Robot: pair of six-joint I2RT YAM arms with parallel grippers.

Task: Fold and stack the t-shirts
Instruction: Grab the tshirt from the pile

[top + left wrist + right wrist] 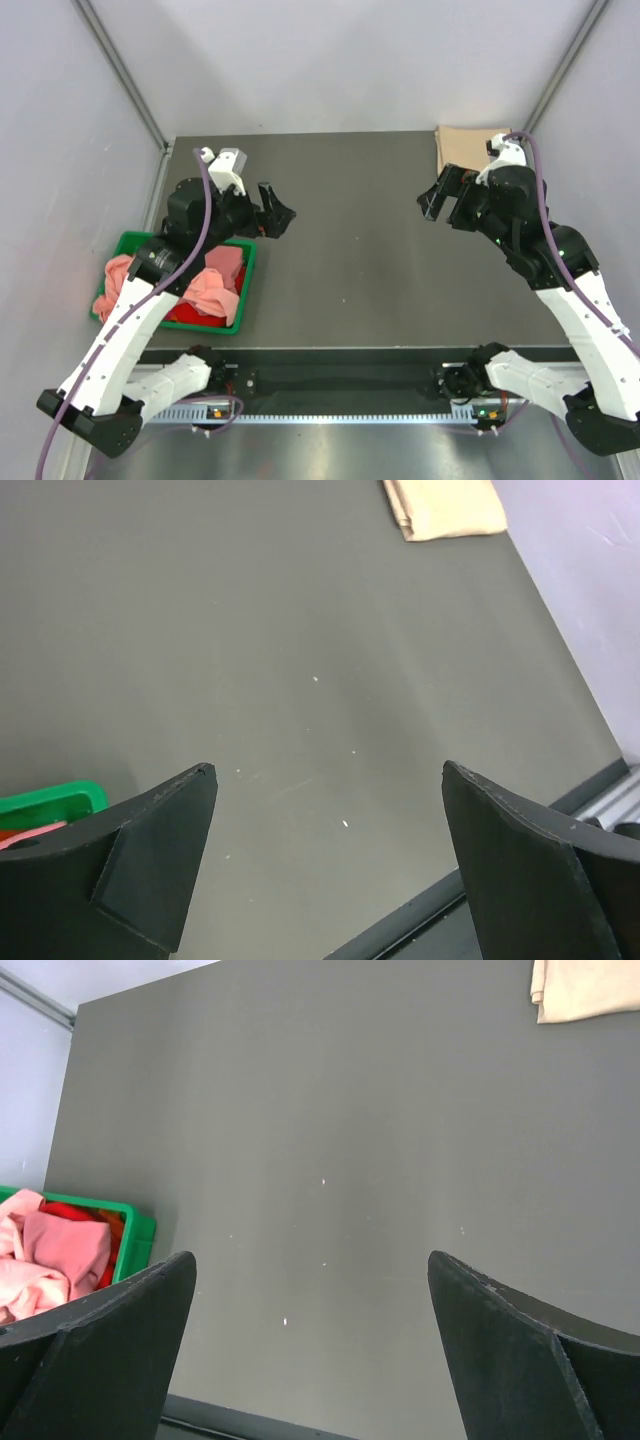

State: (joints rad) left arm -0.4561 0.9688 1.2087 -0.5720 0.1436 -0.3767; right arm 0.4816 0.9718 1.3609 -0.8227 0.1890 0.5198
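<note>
My left gripper goes to the left in the top view and down onto the bin's salmon-pink fold point(208, 291) next, since the fold lies atop the red t-shirt.
A folded tan-beige t-shirt point(462, 147) lies at the table's far right corner; it also shows in the left wrist view point(443, 507) and the right wrist view point(585, 987). Crumpled salmon-pink, pink and red t-shirts point(212, 288) lie in the green bin, also seen in the right wrist view point(50, 1260). My left gripper point(277, 213) is open and empty, held above the table to the right of the bin. My right gripper point(440, 195) is open and empty, held above the table just in front of the tan shirt.
The green plastic bin point(243, 297) stands at the table's left side, near the front. The dark grey table point(350, 240) spreads between the two arms. A black rail point(340, 378) runs along the front edge. Light walls stand close on the left and right.
</note>
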